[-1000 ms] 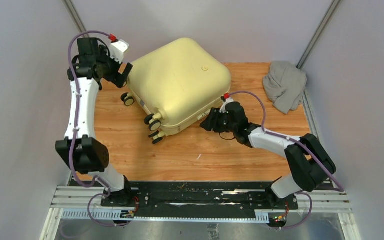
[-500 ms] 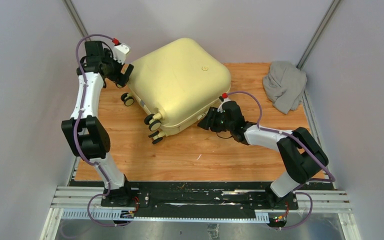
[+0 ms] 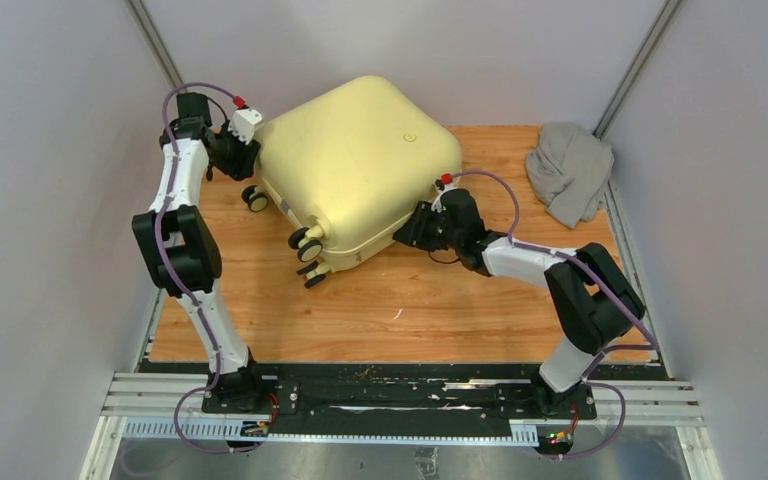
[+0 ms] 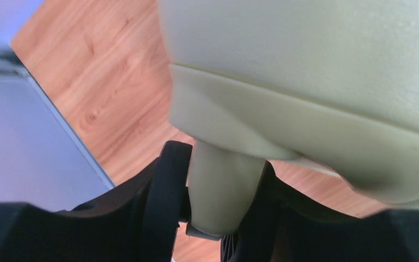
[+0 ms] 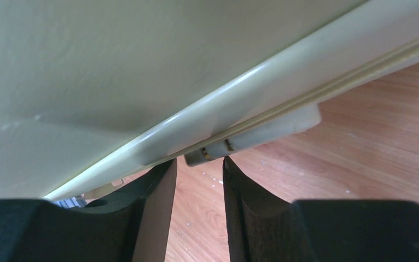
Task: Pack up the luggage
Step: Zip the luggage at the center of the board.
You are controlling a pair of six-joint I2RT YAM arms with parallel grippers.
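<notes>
The case lies skewed on the tabletop, so my left gripper next needs to pull the held wheel back over the bare wood beside the luggage and release it there.
The luggage [image 3: 360, 165], a large pale yellow hard-shell suitcase, lies closed and skewed on the wooden table [image 3: 410, 310]. My left gripper [image 3: 248, 160] is at its far left corner. In the left wrist view it [image 4: 221, 210] is shut on a cream wheel [image 4: 223, 185] under the shell [image 4: 305, 65]. My right gripper [image 3: 407, 232] is at the case's near right edge. In the right wrist view its jaws [image 5: 199, 164] stand narrowly apart, tips under the rim [image 5: 240, 93], with the end of a cream tab [image 5: 267, 131] at the tips and bare wood in the gap.
A crumpled grey cloth [image 3: 568, 170] lies at the table's far right corner. More wheels [image 3: 307, 245] stick out of the case's near left side. Grey walls close in on both sides, and the left arm stands close to the left one.
The left gripper moved in to the case's corner and closed from wide open onto the wheel. The right gripper slid left up to the case's edge, and its jaws narrowed.
</notes>
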